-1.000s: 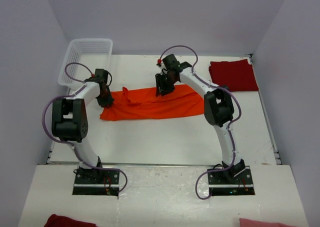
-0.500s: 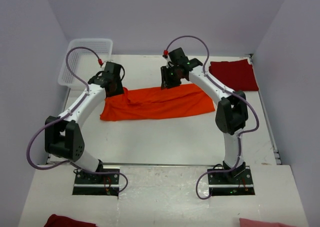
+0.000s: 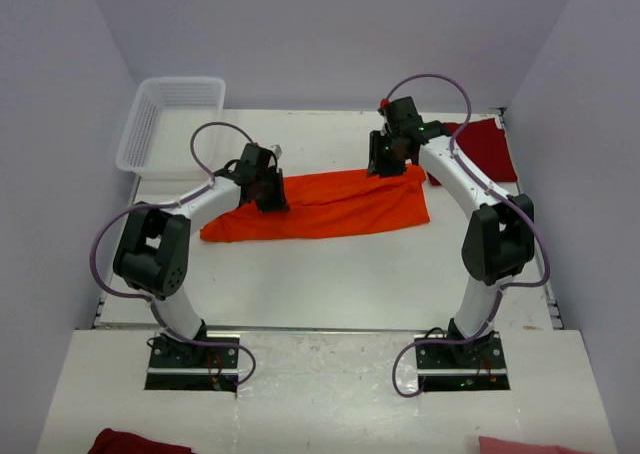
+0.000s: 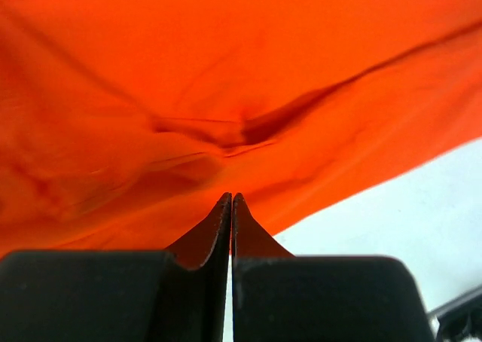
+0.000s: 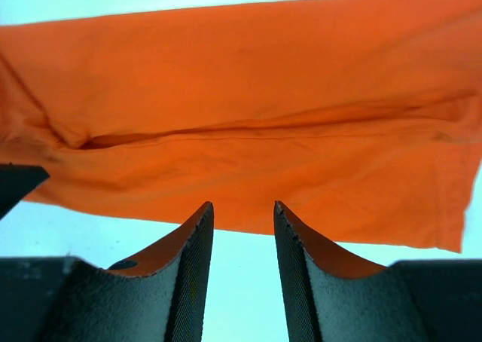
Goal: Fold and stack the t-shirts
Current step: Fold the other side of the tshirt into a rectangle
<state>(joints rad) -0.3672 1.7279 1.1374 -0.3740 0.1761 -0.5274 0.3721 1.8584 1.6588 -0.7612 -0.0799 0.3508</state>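
I should lower the fingers of my open right gripper back onto the cloth and close them there, because the orange t-shirt's near edge [image 3: 379, 221] [image 5: 247, 218] lies bare below and back of that gripper.
The orange t-shirt [image 3: 330, 204] lies on the white table as a long, wrinkled band running left to right. It fills the left wrist view [image 4: 226, 93] and crosses the right wrist view [image 5: 248, 108]. My left gripper [image 3: 268, 189] is shut, with its tips [image 4: 230, 196] in the air above the shirt's left half; no cloth shows between the jaws. My right gripper [image 3: 390, 159] is open and empty [image 5: 242, 205] at the shirt's far right corner. The dark red t-shirt [image 3: 488, 149] lies folded at the back right, partly hidden by the right arm.
The white lattice basket [image 3: 135, 139] stands at the back left corner. A dark red cloth [image 3: 130, 442] and a pink cloth [image 3: 530, 444] lie on the near ledge in front of the arm bases. Walls close in on both sides of the table.
Both grippers have moved to the right along the shirt's far edge. The shirt's right end has stayed in place and its upper left flap now lies flatter.
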